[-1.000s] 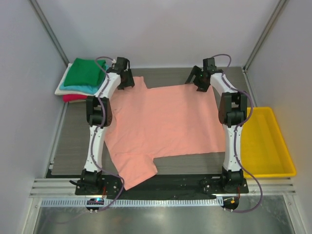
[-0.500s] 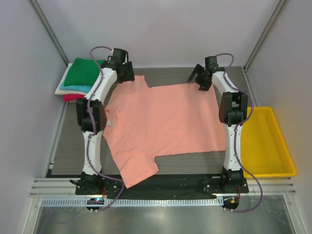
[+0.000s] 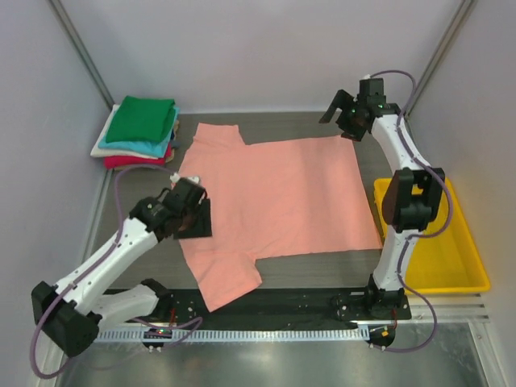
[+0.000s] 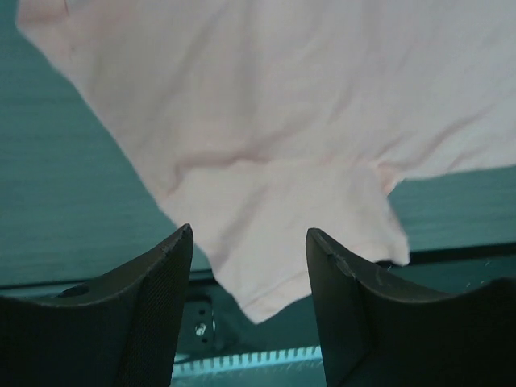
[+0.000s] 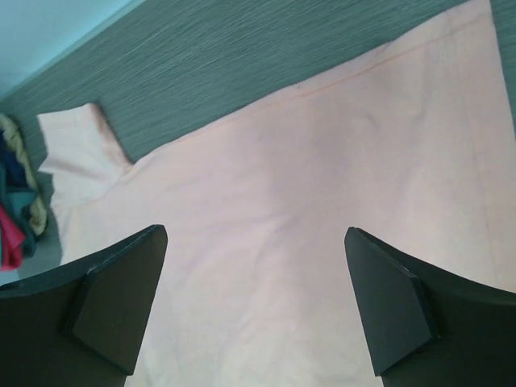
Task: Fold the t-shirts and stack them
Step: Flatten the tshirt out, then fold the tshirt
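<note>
My left gripper should next move back and down to the hem corner at the near sleeve's tip (image 3: 212, 306) (image 4: 258, 312), because that sleeve sticks out past the table's near edge.
A salmon-pink t-shirt (image 3: 278, 197) lies spread flat on the table, one sleeve at the far left and one at the near left. My left gripper (image 3: 192, 219) is open and empty, raised over the shirt's left edge. The left wrist view shows the near sleeve (image 4: 306, 242) between and beyond the fingers of the left gripper (image 4: 248, 231). My right gripper (image 3: 343, 121) is open and empty, raised over the shirt's far right corner. The right wrist view shows the right gripper (image 5: 255, 232) over the shirt's body (image 5: 306, 210). A stack of folded t-shirts (image 3: 139, 131), green on top, sits at the far left.
A yellow plastic bin (image 3: 451, 258) stands at the right edge of the table, beside the right arm. The folded stack also shows at the left edge of the right wrist view (image 5: 16, 214). Walls close the back and both sides.
My left arm has swung back from the shirt's far left sleeve to its near left edge. My right gripper has risen and drawn back to the right. The shirt now lies flat.
</note>
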Motion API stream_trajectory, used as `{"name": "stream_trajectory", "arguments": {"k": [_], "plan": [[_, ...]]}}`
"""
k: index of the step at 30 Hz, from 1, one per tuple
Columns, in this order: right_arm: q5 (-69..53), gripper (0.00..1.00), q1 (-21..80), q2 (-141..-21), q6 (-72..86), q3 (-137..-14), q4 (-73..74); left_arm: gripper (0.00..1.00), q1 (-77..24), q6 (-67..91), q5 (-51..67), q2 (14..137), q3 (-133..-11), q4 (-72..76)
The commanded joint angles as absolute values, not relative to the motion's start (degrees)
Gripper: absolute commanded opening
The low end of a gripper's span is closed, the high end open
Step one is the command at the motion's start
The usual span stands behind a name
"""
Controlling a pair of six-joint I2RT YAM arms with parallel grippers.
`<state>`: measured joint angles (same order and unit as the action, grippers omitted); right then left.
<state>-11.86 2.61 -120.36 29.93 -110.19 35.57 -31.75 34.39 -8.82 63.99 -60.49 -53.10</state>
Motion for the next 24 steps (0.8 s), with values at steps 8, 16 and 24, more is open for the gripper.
{"name": "stream_trajectory", "arguments": {"k": [8, 16, 24], "plan": [[-8.09, 0.99, 4.48, -87.31, 28.21, -81.50, 33.93, 0.59, -48.50, 60.19, -5.37, 41.50, -40.71, -65.39], [-7.65, 0.99, 6.59, -74.80, 27.77, -65.32, 32.52, 0.57, -56.86, 69.34, -6.94, 40.93, -32.61, -60.03], [-7.47, 0.99, 6.77, -71.19, 26.98, -62.05, 33.92, 0.56, -71.97, 79.53, -12.13, 53.25, -31.64, -52.31]]}}
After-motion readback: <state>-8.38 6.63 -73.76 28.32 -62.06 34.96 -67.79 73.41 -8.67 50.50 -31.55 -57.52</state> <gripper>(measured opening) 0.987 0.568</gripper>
